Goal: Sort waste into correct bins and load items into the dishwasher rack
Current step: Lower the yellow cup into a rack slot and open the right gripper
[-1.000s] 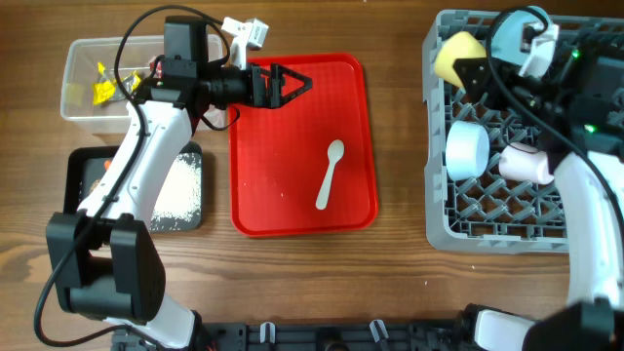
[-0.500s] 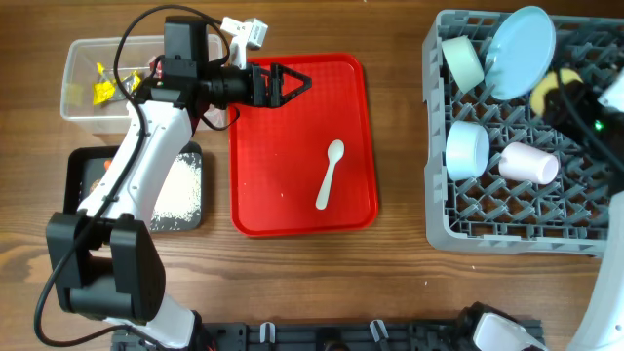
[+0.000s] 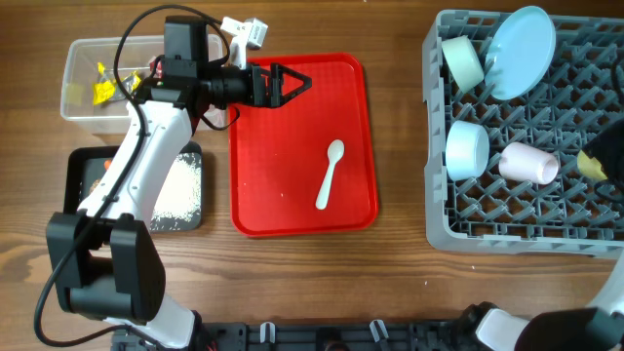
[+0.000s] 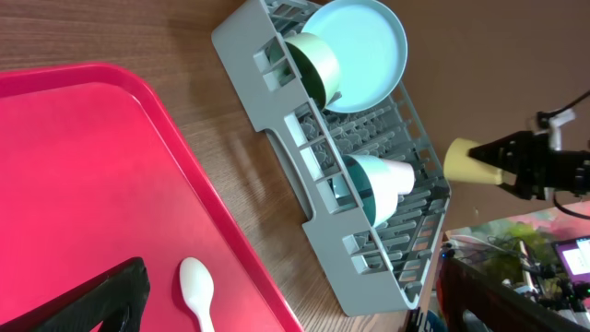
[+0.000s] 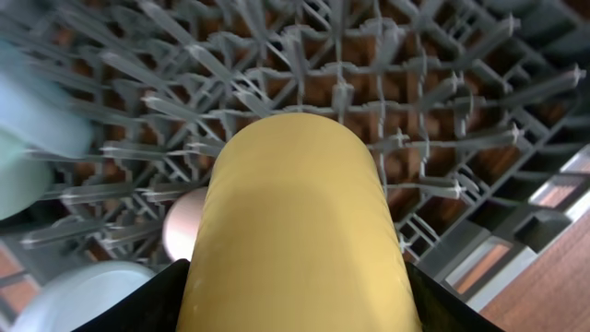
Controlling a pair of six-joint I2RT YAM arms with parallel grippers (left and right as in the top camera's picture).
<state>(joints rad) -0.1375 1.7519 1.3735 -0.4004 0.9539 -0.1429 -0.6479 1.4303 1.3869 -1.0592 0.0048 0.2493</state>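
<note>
I will next move my right gripper down, back and left in the overhead view, onto the pegs beside the pink cup at the rack's near edge, since they are empty.
My right gripper [image 3: 608, 152] is shut on the yellow cup [image 3: 591, 164] and holds it on its side above the right edge of the grey dishwasher rack [image 3: 487, 234]. In the right wrist view the cup [image 5: 295, 212] fills the space between the jaws. The rack holds the pale blue plate [image 3: 520, 39], two bowls [image 3: 464, 60] [image 3: 466, 149] and the pink cup [image 3: 528, 163]. The white spoon [image 3: 330, 174] lies on the red tray [image 3: 263, 195]. My left gripper [image 3: 297, 83] is open and empty above the tray's far edge.
The clear tub [image 3: 78, 68] at the far left holds yellow wrappers [image 3: 101, 91]. The black tray [image 3: 76, 166] in front of it holds white rice [image 3: 180, 190] and an orange piece [image 3: 105, 164], partly hidden by my left arm. Bare wood lies between the red tray and the rack.
My right arm has carried the yellow cup from the rack's far left corner across to its right edge, uncovering the plate and the far bowl. The left arm has not moved.
</note>
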